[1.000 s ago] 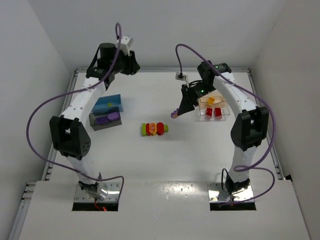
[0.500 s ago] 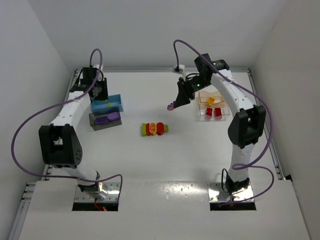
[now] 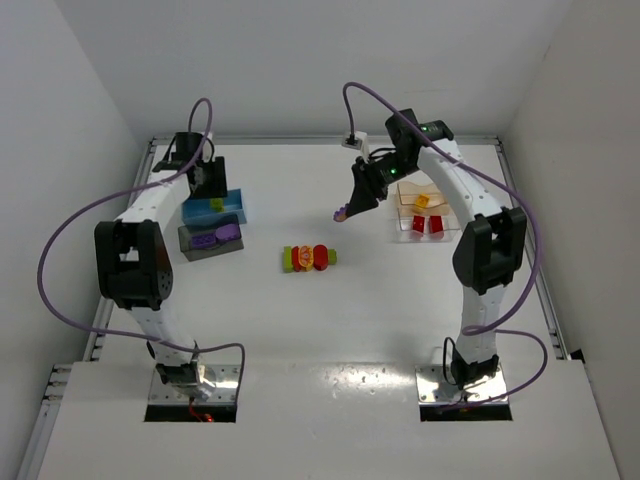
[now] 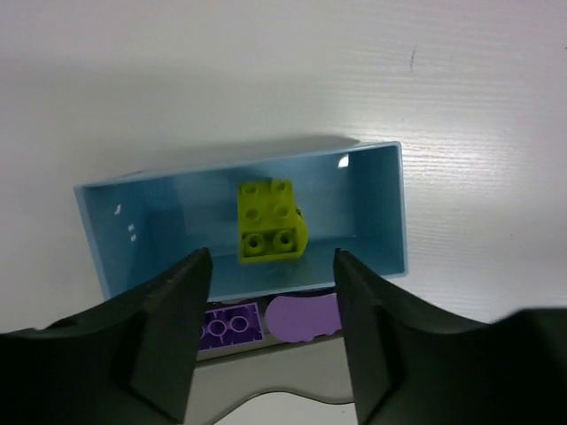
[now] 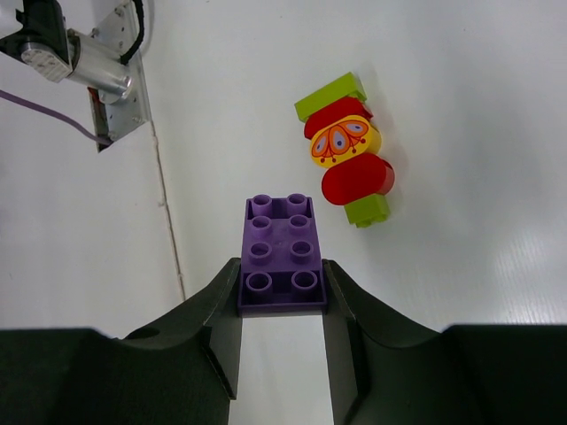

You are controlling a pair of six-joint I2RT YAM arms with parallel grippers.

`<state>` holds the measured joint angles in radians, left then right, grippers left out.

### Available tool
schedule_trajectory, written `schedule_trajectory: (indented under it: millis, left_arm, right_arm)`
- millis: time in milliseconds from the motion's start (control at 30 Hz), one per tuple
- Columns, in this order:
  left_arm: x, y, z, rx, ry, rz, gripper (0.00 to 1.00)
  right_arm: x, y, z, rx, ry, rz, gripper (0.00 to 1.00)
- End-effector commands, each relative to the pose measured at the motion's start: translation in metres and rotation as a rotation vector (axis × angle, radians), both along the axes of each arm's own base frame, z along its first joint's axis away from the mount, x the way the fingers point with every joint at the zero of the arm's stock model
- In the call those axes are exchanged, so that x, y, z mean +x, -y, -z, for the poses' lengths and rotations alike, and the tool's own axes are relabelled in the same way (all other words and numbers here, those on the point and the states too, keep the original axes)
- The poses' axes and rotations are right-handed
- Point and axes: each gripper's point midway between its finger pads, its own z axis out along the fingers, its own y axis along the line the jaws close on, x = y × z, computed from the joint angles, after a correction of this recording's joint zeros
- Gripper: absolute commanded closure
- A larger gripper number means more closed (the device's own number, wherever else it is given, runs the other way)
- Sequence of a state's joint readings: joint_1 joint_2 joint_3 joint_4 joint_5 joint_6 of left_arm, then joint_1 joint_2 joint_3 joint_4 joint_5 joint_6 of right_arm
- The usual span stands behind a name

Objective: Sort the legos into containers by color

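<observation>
I should move my right gripper to the left in the top view, over the dark grey tub (image 3: pixel 190 245), and let go of the purple lego, because purple legos are inside.
My left gripper (image 4: pixel 273 285) hangs open over a light-blue tub (image 4: pixel 390 212); a lime green lego (image 4: pixel 270 221) is dropping loose into it, below the fingers. From the top this gripper (image 3: pixel 206 188) is at the tub's far edge (image 3: pixel 232 210). A dark grey tub (image 3: pixel 190 245) next to it holds purple legos (image 4: pixel 230 326). My right gripper (image 5: pixel 282 285) is shut on a purple lego (image 5: pixel 282 252), held above the table (image 3: pixel 345 212). A stack of lime, red and yellow legos (image 3: pixel 308 258) lies mid-table. The clear tub (image 3: pixel 450 228) holds red legos, and the orange-tinted tub behind it holds yellow.
Raised rails border the table on the left (image 3: pixel 148 165) and right (image 3: pixel 540 290). A metal bracket with a cable (image 5: pixel 115 80) sits at the table's edge in the right wrist view. Purple cables loop off both arms.
The left arm swung down over the blue tub and its gripper opened; the lime lego is now dropping into the tub. The right gripper lifted slightly leftward with the purple lego.
</observation>
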<state>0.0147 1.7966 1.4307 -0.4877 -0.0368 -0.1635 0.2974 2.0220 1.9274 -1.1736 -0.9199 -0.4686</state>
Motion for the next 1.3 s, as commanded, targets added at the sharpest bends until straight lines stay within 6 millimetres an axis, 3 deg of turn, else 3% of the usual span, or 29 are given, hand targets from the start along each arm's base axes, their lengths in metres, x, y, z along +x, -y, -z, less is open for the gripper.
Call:
schedule_trajectory:
  millis: [0,33,133,167,200,267,300,333,400,467,500,533,567,600,700,767,1000,1033,1067,1100,1133,1233,1267]
  left_arm:
    - [0.013,0.000,-0.019,-0.007,0.050,-0.011,0.34]
    - [0.013,0.000,-0.019,-0.013,0.051,-0.018,0.25]
    - [0.013,0.005,-0.019,-0.033,0.051,0.000,0.21]
    - [0.014,0.008,-0.030,-0.050,0.081,0.003,0.21]
    - [0.016,0.011,-0.053,-0.067,0.159,0.010,0.21]
    - [0.006,0.018,-0.065,-0.133,0.226,0.027,0.21]
    - [0.011,0.021,-0.087,-0.150,0.325,0.035,0.19]
    - [0.000,0.021,-0.103,-0.173,0.381,0.027,0.19]
    - [-0.005,0.022,-0.121,-0.183,0.432,0.023,0.15]
    - [-0.008,0.010,-0.129,-0.188,0.439,-0.030,0.12]
    - [-0.009,0.006,-0.131,-0.182,0.430,-0.059,0.10]
    - [-0.015,-0.004,-0.126,-0.177,0.392,-0.103,0.08]
    - [-0.017,-0.018,-0.128,-0.170,0.389,-0.155,0.08]
    - [-0.019,-0.030,-0.126,-0.158,0.384,-0.204,0.01]
    - [-0.031,-0.057,-0.126,-0.169,0.391,-0.252,0.01]
    - [-0.038,-0.074,-0.128,-0.183,0.393,-0.288,0.01]
    - [-0.054,-0.083,-0.118,-0.209,0.353,-0.241,0.01]
    - [-0.056,-0.083,-0.117,-0.211,0.344,-0.242,0.01]
    - [-0.056,-0.085,-0.117,-0.216,0.345,-0.244,0.01]
    - [-0.056,-0.085,-0.117,-0.216,0.345,-0.244,0.01]
    - [-0.058,-0.083,-0.115,-0.224,0.337,-0.239,0.01]
    - [-0.059,-0.082,-0.112,-0.246,0.329,-0.237,0.01]
    - [-0.058,-0.082,-0.108,-0.248,0.321,-0.239,0.01]
  right_arm:
    - [0.008,-0.007,-0.010,0.024,0.047,-0.008,1.00]
    - [0.008,-0.007,-0.010,0.024,0.047,-0.008,1.00]
    - [0.011,-0.009,-0.013,0.035,0.055,-0.011,1.00]
    - [0.015,-0.010,-0.016,0.041,0.075,-0.011,1.00]
    - [0.015,-0.012,-0.018,0.052,0.070,-0.006,1.00]
    - [0.017,-0.027,-0.020,0.070,0.075,-0.023,1.00]
    - [0.020,-0.033,-0.021,0.077,0.082,-0.024,1.00]
    - [0.022,-0.039,-0.022,0.083,0.085,-0.027,1.00]
    - [0.029,-0.067,-0.020,0.098,0.098,-0.018,1.00]
    - [0.035,-0.090,-0.016,0.100,0.116,-0.010,1.00]
    - [0.028,-0.113,-0.017,0.114,0.131,-0.039,1.00]
    - [0.034,-0.131,-0.003,0.117,0.130,-0.038,1.00]
    - [0.038,-0.147,-0.009,0.134,0.164,-0.049,1.00]
    - [0.029,-0.169,-0.005,0.138,0.173,-0.082,1.00]
    - [0.031,-0.215,0.012,0.166,0.199,-0.107,1.00]
    - [0.033,-0.231,0.027,0.171,0.201,-0.094,1.00]
    - [0.047,-0.277,0.056,0.140,0.284,0.040,1.00]
    - [0.055,-0.281,0.050,0.161,0.297,0.076,1.00]
    - [0.053,-0.286,0.057,0.158,0.291,0.081,1.00]
    - [0.057,-0.288,0.047,0.176,0.318,0.091,1.00]
    - [0.056,-0.294,0.053,0.178,0.313,0.095,1.00]
    - [0.057,-0.302,0.042,0.212,0.341,0.100,0.97]
    - [0.058,-0.303,0.047,0.211,0.340,0.100,0.97]
